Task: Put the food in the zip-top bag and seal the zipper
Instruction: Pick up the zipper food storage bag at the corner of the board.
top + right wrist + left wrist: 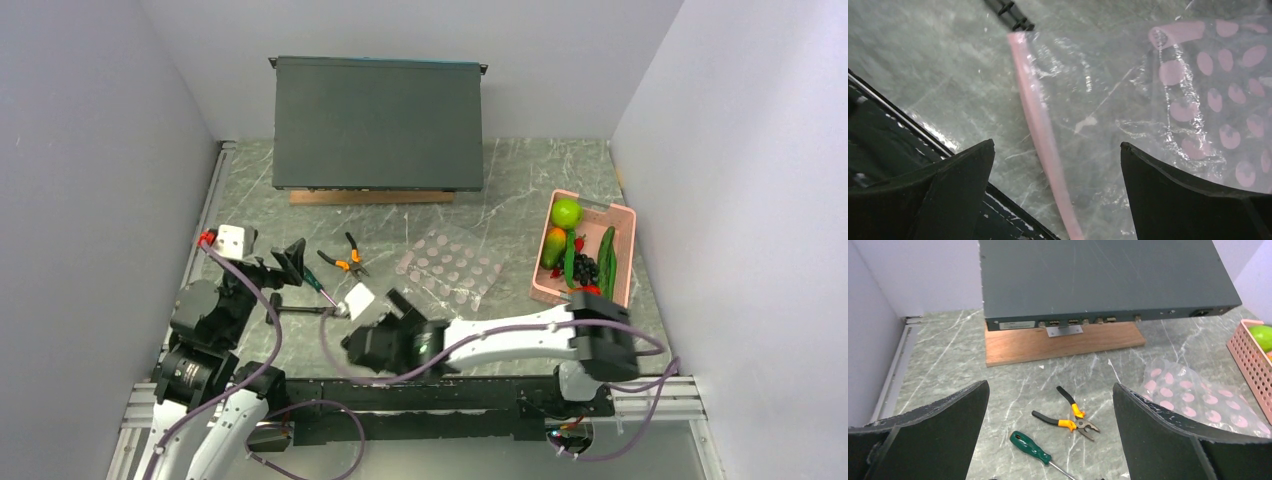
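Note:
My right gripper lowers with a tilt next and closes on the pink zipper, since the bag's edge with that zipper still lies on the table below the open fingers.
The clear zip-top bag with pink dots lies flat mid-table. Its pink zipper strip runs between my right gripper's open fingers, just above the bag near the table's front edge. In the top view the right gripper sits at the bag's near-left corner. The food lies in a pink basket: lime-green fruit, orange-yellow piece, dark cucumber and red chili. My left gripper is open and empty, left of the bag.
Orange-handled pliers and a green-handled screwdriver lie ahead of the left gripper. A dark grey box on a wooden plank fills the back. White walls close in on both sides. The basket also shows at the right.

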Motion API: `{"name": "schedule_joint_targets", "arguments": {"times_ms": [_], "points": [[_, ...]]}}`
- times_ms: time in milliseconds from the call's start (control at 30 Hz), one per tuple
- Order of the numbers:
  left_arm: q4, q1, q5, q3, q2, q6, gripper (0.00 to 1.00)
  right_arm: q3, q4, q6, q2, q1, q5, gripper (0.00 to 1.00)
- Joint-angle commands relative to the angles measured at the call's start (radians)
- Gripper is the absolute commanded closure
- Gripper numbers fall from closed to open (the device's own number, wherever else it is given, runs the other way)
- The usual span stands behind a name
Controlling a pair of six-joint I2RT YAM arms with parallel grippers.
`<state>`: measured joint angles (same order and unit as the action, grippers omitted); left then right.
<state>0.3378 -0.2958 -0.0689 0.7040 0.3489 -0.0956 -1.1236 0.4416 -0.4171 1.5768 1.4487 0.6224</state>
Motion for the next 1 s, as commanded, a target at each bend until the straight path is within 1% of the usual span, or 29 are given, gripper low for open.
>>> {"name": "schedule_joint_targets", "arguments": {"times_ms": [0, 67, 200, 233, 300, 433, 600, 733, 900, 967], "points": [[-0.052, 0.005, -0.093, -0.013, -0.045, -0.010, 0.01, -0.128, 0.184, 0.005, 0.188, 0.119, 0.306, 0.04], [-0.050, 0.004, -0.115, -0.014, -0.052, -0.012, 0.01, -0.188, 0.288, -0.050, 0.282, 0.147, 0.375, 0.08], [-0.049, 0.005, -0.123, -0.014, -0.050, -0.012, 0.01, -0.249, 0.416, -0.146, 0.431, 0.187, 0.482, 0.11], [-0.048, 0.005, -0.123, -0.013, -0.048, -0.013, 0.01, -0.262, 0.455, -0.175, 0.446, 0.190, 0.503, 0.11], [-0.043, 0.005, -0.128, -0.010, -0.044, -0.013, 0.01, -0.265, 0.479, -0.198, 0.477, 0.190, 0.526, 0.11], [-0.042, 0.005, -0.129, -0.012, -0.047, -0.012, 0.01, -0.243, 0.454, -0.196, 0.493, 0.180, 0.555, 0.14], [-0.044, 0.005, -0.126, -0.013, -0.035, -0.012, 0.01, -0.226, 0.424, -0.194, 0.486, 0.147, 0.550, 0.25], [-0.039, 0.006, -0.109, -0.007, -0.021, -0.016, 0.01, -0.196, 0.372, -0.161, 0.472, 0.126, 0.545, 0.31], [-0.040, 0.006, -0.110, -0.011, -0.005, -0.022, 0.01, -0.177, 0.349, -0.159, 0.478, 0.103, 0.585, 0.48], [-0.032, 0.005, -0.105, -0.008, 0.011, -0.034, 0.01, -0.157, 0.299, -0.127, 0.469, 0.092, 0.590, 0.59]]}}
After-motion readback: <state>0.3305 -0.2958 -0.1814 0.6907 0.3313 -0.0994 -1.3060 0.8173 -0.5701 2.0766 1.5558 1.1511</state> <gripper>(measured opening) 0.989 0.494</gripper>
